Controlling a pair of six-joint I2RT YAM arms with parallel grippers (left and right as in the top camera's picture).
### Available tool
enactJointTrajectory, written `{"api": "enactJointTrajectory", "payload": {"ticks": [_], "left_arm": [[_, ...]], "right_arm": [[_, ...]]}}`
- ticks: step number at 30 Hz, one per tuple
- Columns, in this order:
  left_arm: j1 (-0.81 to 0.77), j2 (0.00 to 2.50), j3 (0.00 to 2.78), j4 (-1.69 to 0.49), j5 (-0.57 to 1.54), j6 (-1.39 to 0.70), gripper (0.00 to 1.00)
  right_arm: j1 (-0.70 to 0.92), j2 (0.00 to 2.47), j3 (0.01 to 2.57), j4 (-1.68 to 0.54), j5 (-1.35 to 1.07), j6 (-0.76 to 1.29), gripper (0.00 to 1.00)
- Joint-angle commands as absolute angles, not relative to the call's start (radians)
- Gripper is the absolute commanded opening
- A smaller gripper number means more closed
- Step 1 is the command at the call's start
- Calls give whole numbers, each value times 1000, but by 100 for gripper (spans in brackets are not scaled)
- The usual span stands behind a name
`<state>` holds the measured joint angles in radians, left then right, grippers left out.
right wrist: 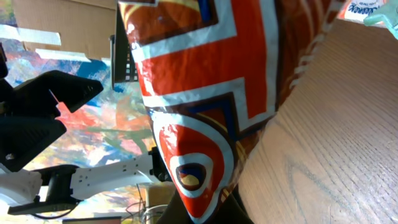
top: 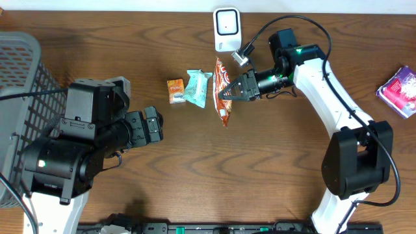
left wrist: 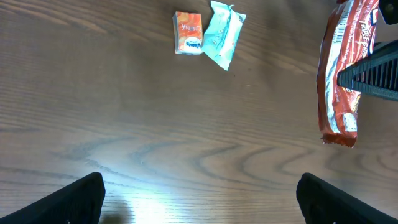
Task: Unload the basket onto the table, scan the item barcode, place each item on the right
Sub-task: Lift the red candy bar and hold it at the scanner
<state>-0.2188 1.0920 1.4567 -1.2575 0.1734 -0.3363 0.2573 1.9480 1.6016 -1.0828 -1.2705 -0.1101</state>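
The bare wood by the purple pack comes next: my right gripper will go outward over the scanner [top: 227, 29], swing right in the overhead view, lower there and release.
An orange, red and white snack packet [top: 222, 91] hangs upright over the table just below the white barcode scanner [top: 227, 29]. My right gripper [top: 229, 91] is shut on the packet's side. The packet fills about a third of the right wrist view, down its middle [right wrist: 199, 93]. The left wrist view shows the packet [left wrist: 343, 74] at the far right, clamped by the other arm's dark fingers [left wrist: 373, 74]. My left gripper [top: 153, 126] hovers open over bare wood to the left, its fingertips [left wrist: 74, 202] wide apart with nothing between them.
A small orange packet [top: 175, 90] and a teal wrapped packet [top: 196, 88] lie side by side left of the held packet. A purple pack [top: 399, 91] lies at the right edge. A grey mesh basket [top: 23, 84] stands at the far left.
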Motion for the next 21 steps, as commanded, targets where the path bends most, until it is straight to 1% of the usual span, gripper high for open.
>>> {"api": "enactJointTrajectory", "payload": {"ticks": [1, 3, 5, 7, 9, 13, 14, 15, 17, 21], "left_arm": [[-219, 1092, 1459, -1261, 167, -326, 98], [-219, 1092, 1459, -1261, 167, -326, 98], [-219, 1092, 1459, -1261, 167, -326, 98], [-219, 1092, 1459, -1261, 167, -326, 98], [-219, 1092, 1459, -1261, 167, -326, 98], [-219, 1092, 1459, -1261, 167, -326, 98], [-219, 1092, 1459, -1261, 167, -326, 98], [-219, 1092, 1459, -1261, 167, -326, 98], [-219, 1092, 1459, -1261, 167, -326, 98], [-219, 1092, 1459, -1261, 167, -326, 98]], "right_arm": [[270, 1950, 1602, -1085, -1309, -138, 1], [269, 1950, 1602, -1079, -1214, -133, 1], [272, 1950, 1602, -1067, -1007, -55, 1], [284, 1950, 1603, -1040, -715, 141, 1], [304, 1945, 1605, -1020, -483, 277, 1], [345, 1942, 1626, -966, -140, 406, 1], [353, 1942, 1626, -936, -86, 413, 1], [369, 1942, 1626, -852, -4, 403, 1], [382, 1942, 1626, -786, 37, 404, 1], [398, 1942, 1636, -654, -1, 471, 1]]}}
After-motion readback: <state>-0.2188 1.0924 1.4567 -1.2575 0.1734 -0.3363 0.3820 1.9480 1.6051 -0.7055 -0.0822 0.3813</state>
